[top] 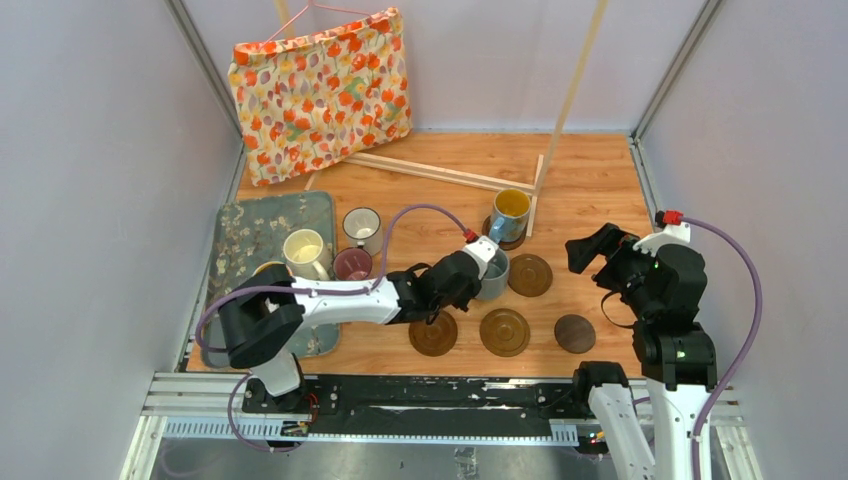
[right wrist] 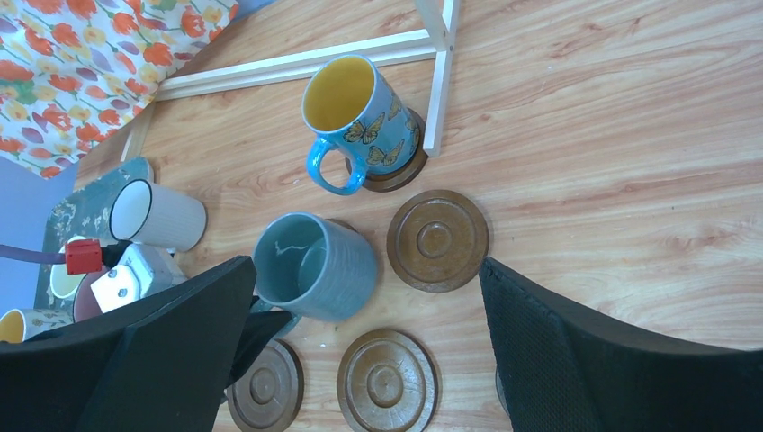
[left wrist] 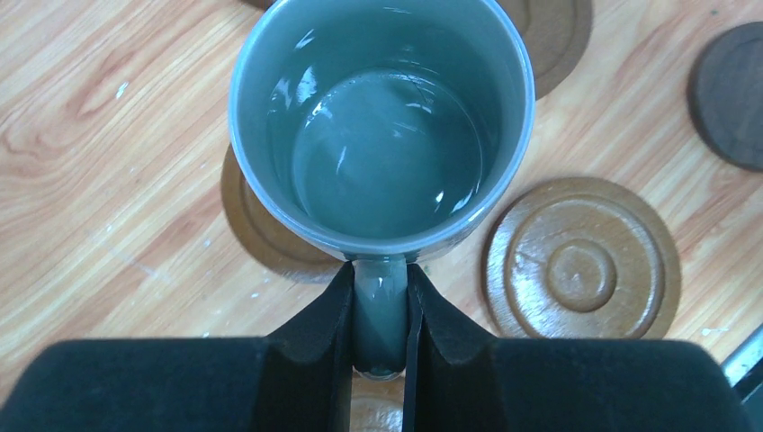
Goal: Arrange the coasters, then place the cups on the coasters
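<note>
My left gripper moves to the right in the top view next, then down. It releases the grey-blue cup on the neighbouring ringed coaster [top: 530,275], since that coaster is bare.
My left gripper [left wrist: 380,306] is shut on the handle of the grey-blue cup [left wrist: 378,135], which it holds over a brown coaster [left wrist: 256,238] that peeks out at its left. More ringed coasters lie around it [top: 529,275] [top: 433,333] [top: 504,332], and a darker one [top: 574,333] lies to the right. The blue cup with yellow inside [top: 510,212] stands on a coaster. The white cup [top: 361,228], cream cup [top: 305,252] and pink cup [top: 352,264] stand at the left. My right gripper [top: 590,250] hangs open and empty to the right of the coasters.
A grey floral mat [top: 240,225] lies at the left under some cups and my left arm. A flowered cloth bag [top: 320,90] hangs at the back left. Thin wooden sticks [top: 440,172] lie behind the blue cup.
</note>
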Controlling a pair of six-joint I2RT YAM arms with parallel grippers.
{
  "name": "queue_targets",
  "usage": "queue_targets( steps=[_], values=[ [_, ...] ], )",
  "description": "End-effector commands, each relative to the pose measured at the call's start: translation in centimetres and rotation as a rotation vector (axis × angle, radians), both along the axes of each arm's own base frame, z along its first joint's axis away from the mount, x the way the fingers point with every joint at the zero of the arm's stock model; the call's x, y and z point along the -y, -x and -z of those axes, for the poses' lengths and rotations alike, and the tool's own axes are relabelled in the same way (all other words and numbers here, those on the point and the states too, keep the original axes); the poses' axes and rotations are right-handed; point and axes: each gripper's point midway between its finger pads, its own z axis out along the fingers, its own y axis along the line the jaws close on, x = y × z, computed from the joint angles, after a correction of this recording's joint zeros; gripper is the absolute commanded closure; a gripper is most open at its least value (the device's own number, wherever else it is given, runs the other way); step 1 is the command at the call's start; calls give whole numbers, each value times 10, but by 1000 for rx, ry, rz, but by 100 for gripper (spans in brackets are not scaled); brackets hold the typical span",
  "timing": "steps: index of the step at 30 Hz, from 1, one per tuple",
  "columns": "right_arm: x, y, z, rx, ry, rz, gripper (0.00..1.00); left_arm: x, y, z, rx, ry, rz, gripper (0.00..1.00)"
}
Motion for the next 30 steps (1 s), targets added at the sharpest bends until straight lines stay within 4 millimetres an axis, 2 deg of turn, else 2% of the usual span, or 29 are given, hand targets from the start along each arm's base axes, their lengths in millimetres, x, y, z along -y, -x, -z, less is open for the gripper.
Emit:
queue_targets(
  steps=[1, 9, 16, 18, 24, 30],
  values=[
    [-6, 4, -7, 22, -10, -30, 0, 47, -8, -50, 88, 154, 58, 100],
    [-3, 12, -14, 26, -12, -4, 0, 87, -10, -53, 95, 170, 127, 100],
    [29, 32, -22, 1, 18, 183, 0, 113, -14, -55, 112, 172, 178, 100],
    [35, 37, -24, -1, 29, 218, 0, 119, -16, -53, 111, 172, 187, 100],
    [38, 44, -31, 12, 31, 235, 0, 134, -19, -44, 106, 164, 208, 100],
    [37, 44, -29, 9, 30, 228, 0, 138, -24, -38, 116, 147, 200, 100]
  ],
)
